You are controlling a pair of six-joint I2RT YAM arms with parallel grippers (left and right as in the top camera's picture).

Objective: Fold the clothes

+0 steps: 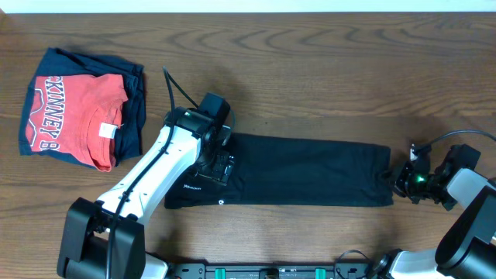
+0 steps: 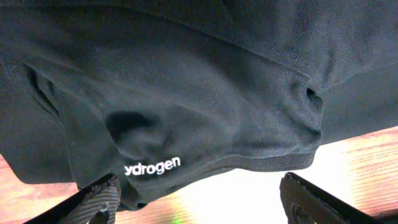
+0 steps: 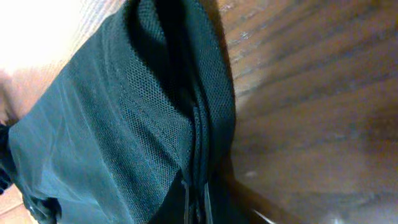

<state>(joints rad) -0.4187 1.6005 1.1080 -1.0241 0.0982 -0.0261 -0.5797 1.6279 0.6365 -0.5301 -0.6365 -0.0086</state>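
Note:
My right gripper lifts next, carries the shirt's thin edge to the left in the overhead view onto the shirt's middle [image 1: 304, 166] and releases it. The folded black shirt lies long.
The black shirt [image 1: 310, 170] lies folded into a long strip across the table's middle. My left gripper [image 1: 217, 165] hangs over its left end. In the left wrist view the left gripper [image 2: 199, 205] is open, its fingers wide apart at the edge of the black shirt [image 2: 205, 93], near white lettering [image 2: 152, 167]. My right gripper [image 1: 399, 180] is at the strip's right end. In the right wrist view the right gripper [image 3: 196, 199] is shut on a thin edge of the shirt [image 3: 112, 137].
A red T-shirt with white letters [image 1: 74, 116] lies on a navy folded garment [image 1: 133, 124] at the far left. The wooden table [image 1: 325, 70] stretches behind the shirt. Black cables [image 1: 174, 89] run near the left arm.

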